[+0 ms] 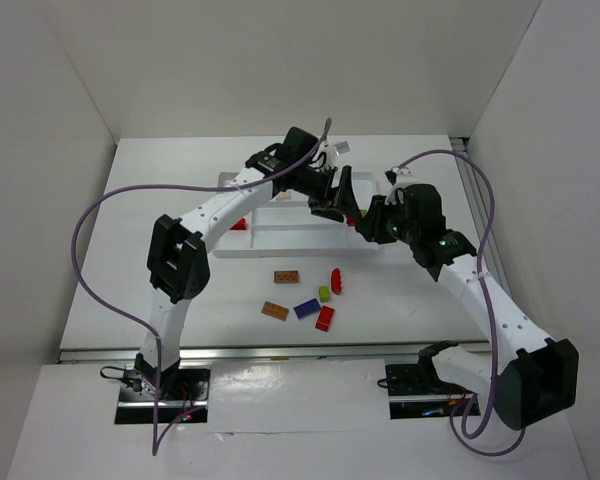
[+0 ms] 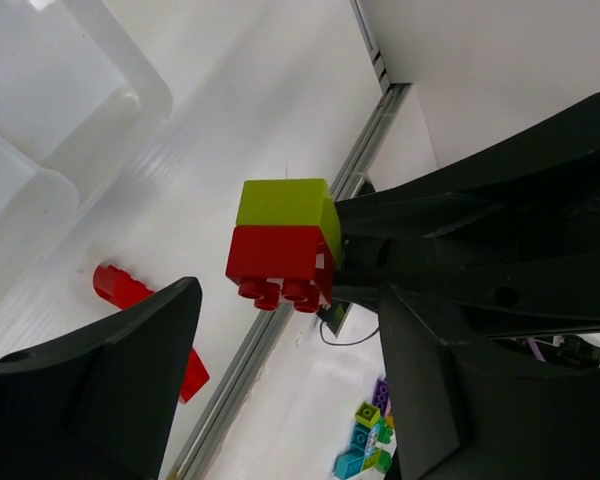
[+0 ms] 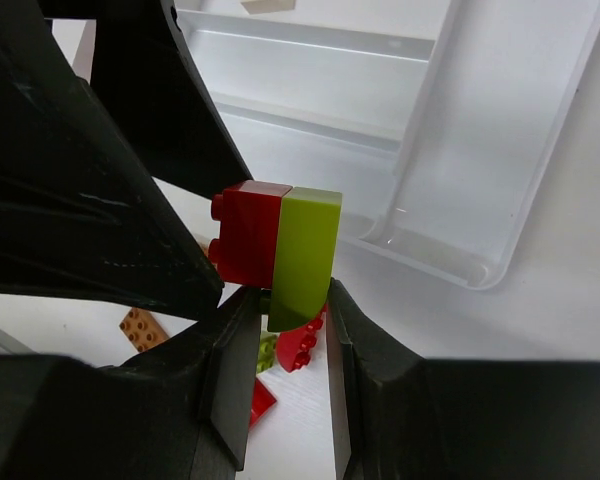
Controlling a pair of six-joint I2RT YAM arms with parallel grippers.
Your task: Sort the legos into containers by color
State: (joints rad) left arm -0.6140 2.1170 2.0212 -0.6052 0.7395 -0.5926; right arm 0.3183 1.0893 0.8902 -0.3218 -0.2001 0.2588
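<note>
The right gripper moves down toward the left in the top view next, where the tray's empty middle section (image 3: pixel 320 82) lies below it, and releases the lime green brick (image 3: pixel 305 255).
My right gripper (image 3: pixel 285 298) is shut on the lime green brick (image 3: pixel 305 255) of a joined pair. A red brick (image 3: pixel 248 232) is stuck to the lime one's side, and the pair is held in the air near the white tray (image 3: pixel 460 150). My left gripper (image 2: pixel 285 330) is open, its fingers (image 2: pixel 130 360) on either side of the pair (image 2: pixel 280 240) and not touching it. In the top view both grippers, left (image 1: pixel 332 200) and right (image 1: pixel 364 224), meet over the tray's (image 1: pixel 280 240) right part. A cream brick (image 3: pixel 268 5) lies in the tray.
Loose bricks lie on the table in front of the tray: two brown-orange (image 1: pixel 286 277) (image 1: pixel 274 310), a blue-purple (image 1: pixel 306 308), a lime (image 1: pixel 324 293), a curved red (image 1: pixel 336 281) and a flat red (image 1: pixel 325 318). A red brick (image 1: pixel 240 224) lies at the tray's left end.
</note>
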